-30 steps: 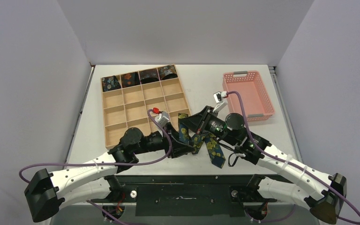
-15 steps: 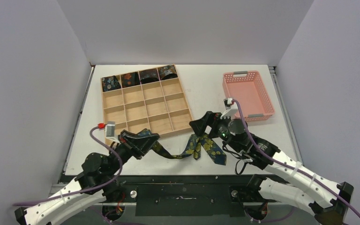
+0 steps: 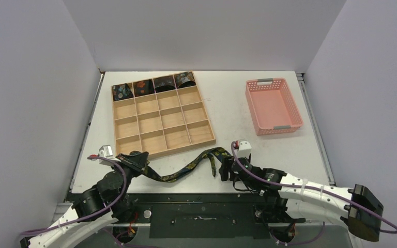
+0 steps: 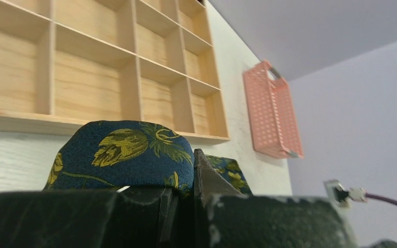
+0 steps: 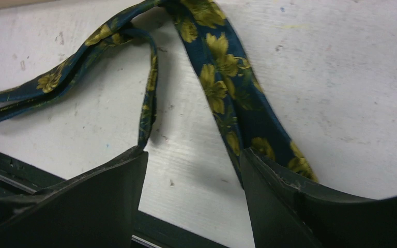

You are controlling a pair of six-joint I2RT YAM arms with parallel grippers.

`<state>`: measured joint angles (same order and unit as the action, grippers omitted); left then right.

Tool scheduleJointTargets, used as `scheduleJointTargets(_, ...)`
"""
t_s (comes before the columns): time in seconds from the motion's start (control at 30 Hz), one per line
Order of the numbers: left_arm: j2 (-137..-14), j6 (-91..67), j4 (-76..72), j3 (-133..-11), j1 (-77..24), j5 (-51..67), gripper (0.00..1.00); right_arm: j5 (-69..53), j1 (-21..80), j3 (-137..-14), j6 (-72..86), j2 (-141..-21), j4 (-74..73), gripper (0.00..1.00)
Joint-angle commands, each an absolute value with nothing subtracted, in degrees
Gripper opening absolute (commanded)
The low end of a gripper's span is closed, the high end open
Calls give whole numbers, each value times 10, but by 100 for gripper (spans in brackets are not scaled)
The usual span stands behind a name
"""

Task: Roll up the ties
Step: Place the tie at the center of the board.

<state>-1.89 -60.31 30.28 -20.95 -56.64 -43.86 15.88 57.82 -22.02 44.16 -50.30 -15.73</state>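
The tie's end is held raised, so my left gripper will go down and back to the bare tabletop by the bar [image 3: 142, 183] and release it.
A dark navy tie [image 3: 186, 168] with yellow flowers lies stretched along the table's near edge. My left gripper [image 3: 138, 160] is shut on its left end; in the left wrist view the fabric [image 4: 124, 152] bulges just above the closed jaws [image 4: 186, 181]. My right gripper [image 3: 223, 168] is at the tie's right end, low over the table. It stands open [image 5: 194, 155] with bare table between the fingers. The tie's wide part [image 5: 222, 77] runs down behind the right finger, and a thin strand reaches the left finger. Several rolled ties [image 3: 143, 86] fill the tray's back row.
The wooden compartment tray [image 3: 158, 110] lies just behind the tie, its front wall [image 4: 10, 120] close to my left gripper. A pink basket [image 3: 273, 106] stands at the back right, also in the left wrist view [image 4: 271, 111]. The dark table rail [image 5: 10, 168] is right under my right gripper.
My left arm pulled back left with the tie end in its grip, drawing the bunched tie out long. My right gripper let go of the tie and dropped back toward the near edge.
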Motion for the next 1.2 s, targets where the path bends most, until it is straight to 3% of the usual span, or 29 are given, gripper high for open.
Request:
scheduleJointTargets(0.0,-39,-687,426,-260,-568,-542,0,246,648,-290,424,-564,-107,67)
scheduleJointTargets(0.2,-45,-771,527,-278,-567,-615,0,267,671,-342,406,-683,-97,66)
scheduleJointTargets(0.57,-45,-819,596,-290,-567,-658,0,279,634,-406,382,-798,-111,10)
scheduleJointTargets(0.73,-38,-811,590,-285,-568,-669,0,288,582,-430,347,-780,-125,5)
scheduleJointTargets(0.77,-38,-812,591,-284,-568,-669,0,284,574,-428,334,-771,-121,7)
scheduleJointTargets(0.8,-38,-812,591,-283,-567,-669,0,279,572,-424,319,-759,-116,17)
scheduleJointTargets(0.9,-37,-810,593,-281,-567,-670,0,251,572,-407,277,-730,-100,66)
scheduleJointTargets(0.97,-37,-809,593,-280,-567,-670,0,238,571,-400,251,-726,-98,88)
scheduleJointTargets(1.03,-37,-808,593,-279,-567,-669,1,231,569,-394,237,-734,-100,98)
scheduleJointTargets(1.17,-40,-801,585,-280,-567,-665,1,218,559,-389,220,-781,-93,100)
